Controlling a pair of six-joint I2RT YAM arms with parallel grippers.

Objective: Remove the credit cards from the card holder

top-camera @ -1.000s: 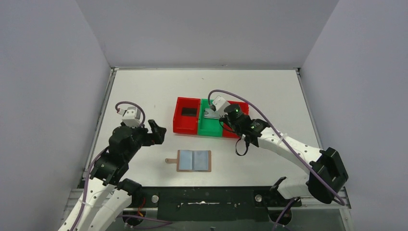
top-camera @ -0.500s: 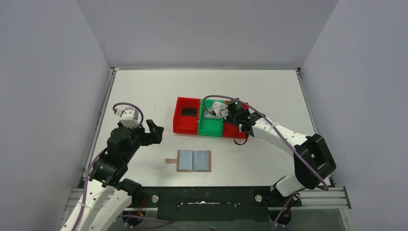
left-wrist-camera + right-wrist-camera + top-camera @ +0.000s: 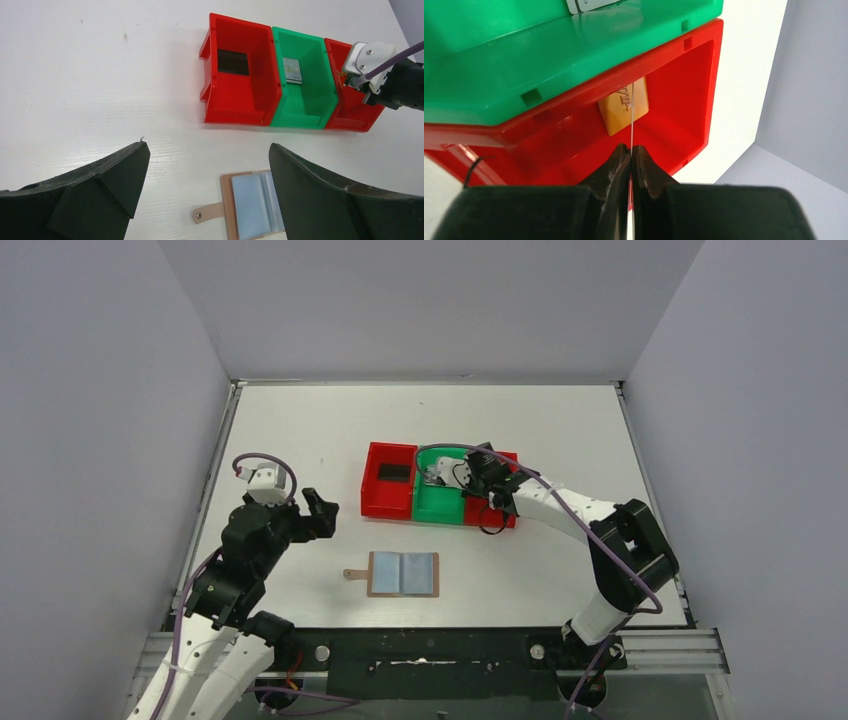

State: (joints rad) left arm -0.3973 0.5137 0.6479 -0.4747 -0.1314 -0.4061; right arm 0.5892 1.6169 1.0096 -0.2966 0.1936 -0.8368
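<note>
My right gripper needs to lower the thin card (image 3: 630,125) into the red bin next and let go of it there, because the bin with the gold card in it is open below.
The tan card holder (image 3: 403,574) (image 3: 252,205) lies open on the table, its grey-blue pockets facing up. My left gripper (image 3: 322,512) (image 3: 207,146) hovers open to its left, holding nothing. My right gripper (image 3: 488,490) (image 3: 630,148) is shut on a thin credit card (image 3: 630,125), seen edge-on, over the right red bin (image 3: 684,100). A gold card (image 3: 616,107) lies inside that bin. There is a black card (image 3: 233,62) in the left red bin (image 3: 235,105) and a silver one (image 3: 293,70) in the green bin (image 3: 305,107).
The three bins (image 3: 437,502) stand side by side in the middle of the white table, behind the holder. Grey walls close in the table at the left, back and right.
My right arm has folded in, its elbow swinging up and left, and the gripper has sunk toward the right red bin with the card. The left arm has barely shifted.
</note>
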